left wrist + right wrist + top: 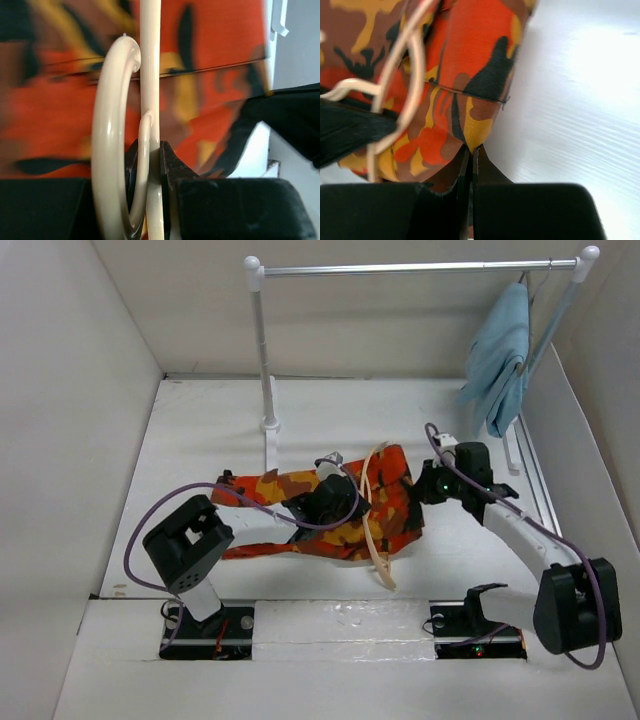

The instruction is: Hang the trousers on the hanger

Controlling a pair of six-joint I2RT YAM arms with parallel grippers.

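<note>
Little cloth goes past the hanger, so I should pull my right gripper to the right in the top view, where bare tabletop lies beside it, and release the trousers' edge.
The camouflage trousers lie spread across the middle of the table, orange, red, yellow and dark brown. The tan hanger lies over their right part, its long arm reaching toward the near edge. My left gripper is shut on the hanger beside its hook, above the cloth. My right gripper is shut on the right edge of the trousers, pinching a yellow corner of cloth. The hanger shows at the left of the right wrist view.
A white clothes rail stands at the back, its left post just behind the trousers. A light-blue cloth hangs at the rail's right end. White walls close in on left and right.
</note>
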